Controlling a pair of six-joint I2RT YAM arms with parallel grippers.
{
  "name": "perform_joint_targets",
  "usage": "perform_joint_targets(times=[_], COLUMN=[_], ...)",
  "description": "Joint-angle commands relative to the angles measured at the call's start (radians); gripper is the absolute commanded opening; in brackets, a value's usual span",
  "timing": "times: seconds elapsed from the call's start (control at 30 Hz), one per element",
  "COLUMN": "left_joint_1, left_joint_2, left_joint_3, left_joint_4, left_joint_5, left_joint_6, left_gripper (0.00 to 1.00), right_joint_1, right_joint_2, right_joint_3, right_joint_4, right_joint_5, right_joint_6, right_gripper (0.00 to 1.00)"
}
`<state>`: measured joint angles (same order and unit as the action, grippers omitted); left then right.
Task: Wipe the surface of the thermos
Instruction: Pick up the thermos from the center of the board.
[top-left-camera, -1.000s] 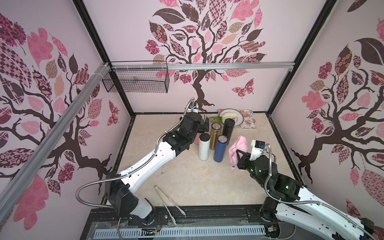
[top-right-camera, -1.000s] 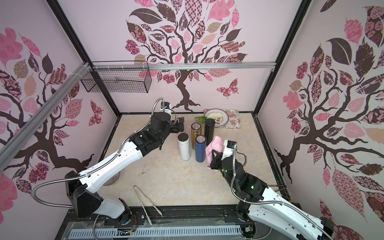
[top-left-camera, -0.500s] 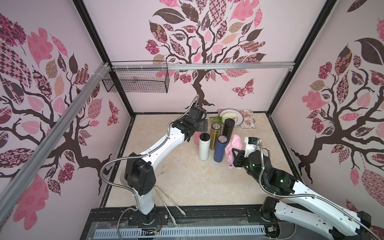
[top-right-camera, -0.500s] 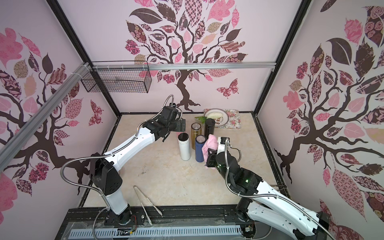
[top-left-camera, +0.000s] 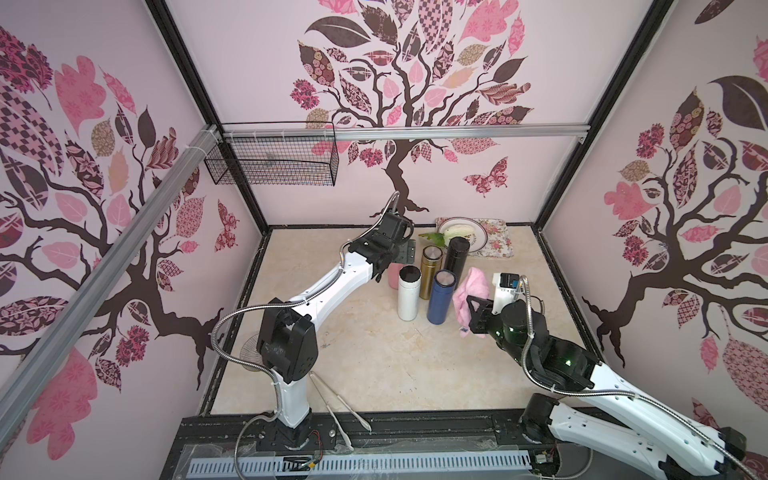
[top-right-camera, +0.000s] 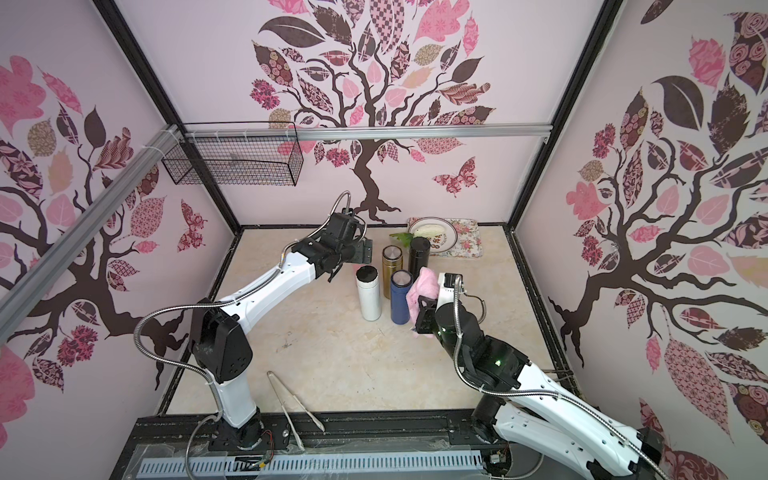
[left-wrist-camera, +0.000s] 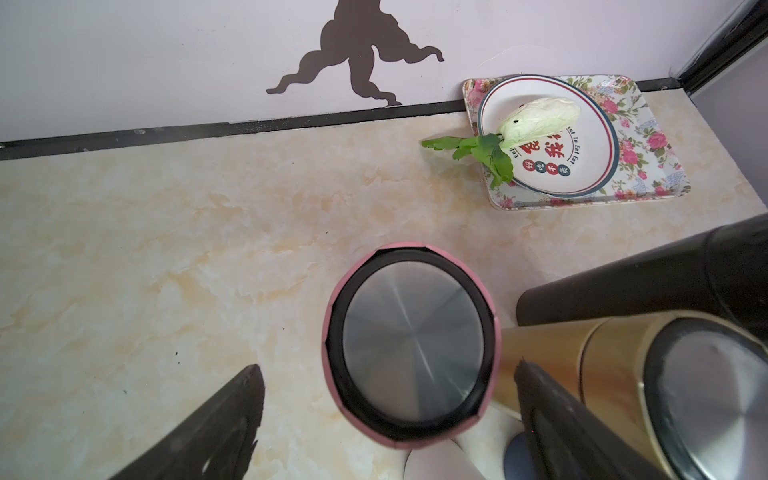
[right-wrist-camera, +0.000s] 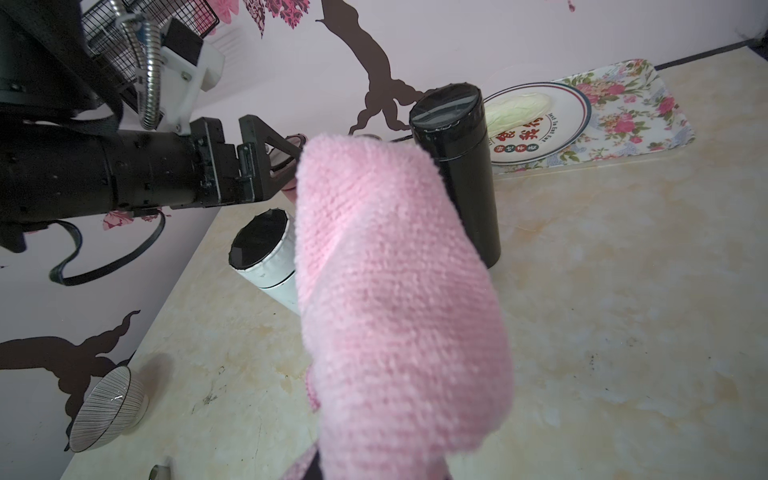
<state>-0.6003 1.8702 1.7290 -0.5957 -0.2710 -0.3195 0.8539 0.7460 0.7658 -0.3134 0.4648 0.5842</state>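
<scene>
My left gripper lowers around the pink thermos's upper rim (left-wrist-camera: 412, 345) next and closes, since the steel lid sits below that gripper between two fingers still apart.
Several thermoses stand upright in a cluster: white (top-left-camera: 408, 295), gold (top-left-camera: 429, 270), blue (top-left-camera: 441, 297), black (top-left-camera: 456, 257) and pink (top-left-camera: 392, 274). My left gripper (left-wrist-camera: 388, 368) hangs open over the pink thermos (left-wrist-camera: 411, 345). Its steel lid lies between the two black fingers (left-wrist-camera: 224, 419), which stay apart from it. My right gripper (top-left-camera: 473, 316) is shut on a pink cloth (top-left-camera: 467, 295), which stands up close beside the blue thermos. In the right wrist view the pink cloth (right-wrist-camera: 386, 291) hides the jaws and the blue thermos.
A floral tray (top-left-camera: 498, 245) at the back right carries a plate (top-left-camera: 478, 243) with a cabbage leaf. Metal tongs (top-left-camera: 336, 399) lie near the front edge. A striped bowl (right-wrist-camera: 108, 411) sits at the left under my left arm. A wire basket (top-left-camera: 274, 166) hangs on the back wall.
My left arm has swung its gripper back over the pink thermos, its jaws a little narrower. My right gripper has brought the cloth slightly closer to the blue thermos.
</scene>
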Motion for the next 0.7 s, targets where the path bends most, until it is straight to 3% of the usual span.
perform_joint_targets(times=[0.0, 0.33, 0.67], left_joint_1=[0.007, 0.017, 0.033], left_joint_2=[0.029, 0.109, 0.142], left_joint_3=[0.081, 0.121, 0.111], left_joint_4=[0.014, -0.011, 0.02], left_joint_5=[-0.006, -0.032, -0.013], left_joint_6=[0.019, 0.037, 0.03], left_gripper=[0.95, 0.82, 0.78], right_joint_1=[-0.006, -0.008, -0.009], right_joint_2=[-0.006, 0.011, 0.031], right_joint_3=[0.055, 0.033, 0.013], right_joint_4=[-0.009, 0.01, 0.04], right_joint_5=[0.02, 0.013, -0.005], right_joint_6=[-0.023, -0.014, -0.002], right_gripper=[0.0, 0.0, 0.0])
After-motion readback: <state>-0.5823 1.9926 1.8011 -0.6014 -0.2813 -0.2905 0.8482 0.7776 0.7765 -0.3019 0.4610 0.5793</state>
